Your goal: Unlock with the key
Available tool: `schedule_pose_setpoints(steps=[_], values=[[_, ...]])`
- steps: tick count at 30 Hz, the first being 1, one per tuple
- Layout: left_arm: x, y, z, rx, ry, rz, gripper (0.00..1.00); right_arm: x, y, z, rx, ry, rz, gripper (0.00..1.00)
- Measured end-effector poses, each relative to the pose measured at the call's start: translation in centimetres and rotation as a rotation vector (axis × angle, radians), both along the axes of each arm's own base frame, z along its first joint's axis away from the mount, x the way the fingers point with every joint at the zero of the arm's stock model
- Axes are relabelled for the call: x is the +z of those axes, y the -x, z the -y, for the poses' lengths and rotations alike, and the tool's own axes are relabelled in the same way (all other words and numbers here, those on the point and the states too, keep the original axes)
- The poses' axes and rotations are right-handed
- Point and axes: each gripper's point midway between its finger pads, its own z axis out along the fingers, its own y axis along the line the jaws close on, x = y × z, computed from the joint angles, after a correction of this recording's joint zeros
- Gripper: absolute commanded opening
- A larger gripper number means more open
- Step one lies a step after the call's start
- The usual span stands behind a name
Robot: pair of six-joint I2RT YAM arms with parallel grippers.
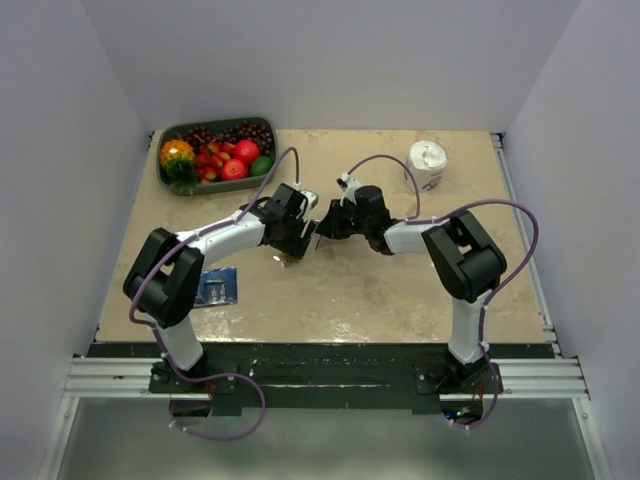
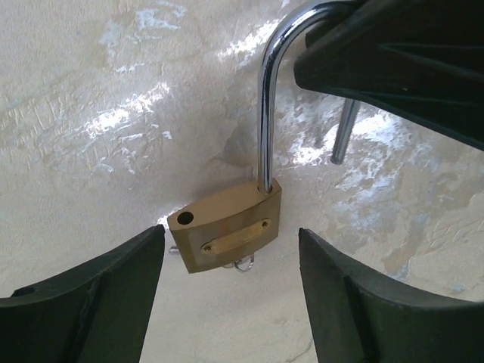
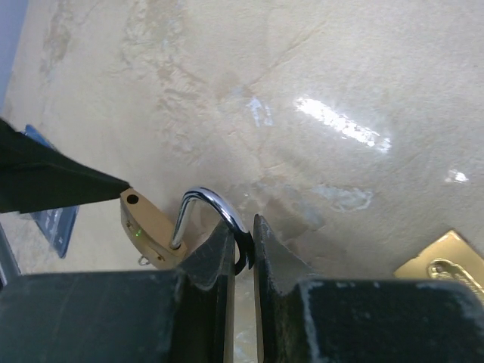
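Observation:
The right gripper moves outward next and lowers the padlock onto the bare tabletop to release the shackle's bend (image 3: 219,208), since the shackle's loose end is clear of its hole.
A brass padlock (image 2: 227,231) hangs by its steel shackle (image 2: 266,113) just above the table. The shackle is swung open: its free end (image 2: 342,140) is out of the body's hole (image 2: 185,219). My right gripper (image 3: 243,227) is shut on the shackle's bend (image 3: 219,208). My left gripper (image 2: 231,234) is open, with one finger on each side of the padlock body and not touching it. A small silvery piece, apparently the key (image 2: 243,263), sticks out under the padlock body; it also shows in the right wrist view (image 3: 144,259). Both grippers meet mid-table (image 1: 312,232).
A flat brass-coloured plate with a raised loop lies on the table near the right gripper. A blue card (image 1: 217,286) lies at the front left. A dark tray (image 1: 163,172) of fruit stands at the back left. A white cup (image 1: 428,163) stands at the back right.

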Motion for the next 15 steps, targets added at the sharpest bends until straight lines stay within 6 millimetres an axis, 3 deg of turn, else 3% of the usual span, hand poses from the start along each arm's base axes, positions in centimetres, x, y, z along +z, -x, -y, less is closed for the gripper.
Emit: schedule_pose_setpoints(steps=[3, 4, 10, 15], values=[[0.7, -0.4, 0.4, -0.005, 0.021, 0.027, 0.91, -0.7, -0.6, 0.5, -0.015, 0.010, -0.019, 0.00], [0.9, -0.5, 0.5, -0.008, 0.025, 0.034, 0.99, -0.8, -0.8, 0.6, -0.019, 0.012, -0.023, 0.00], [3.4, -1.0, 0.7, -0.005, 0.072, 0.121, 0.99, -1.1, -1.8, 1.2, -0.038, 0.020, -0.035, 0.00], [7.0, -1.3, 0.5, 0.007, 0.135, 0.239, 0.99, -1.6, -2.9, 1.4, -0.048, 0.033, -0.047, 0.00]])
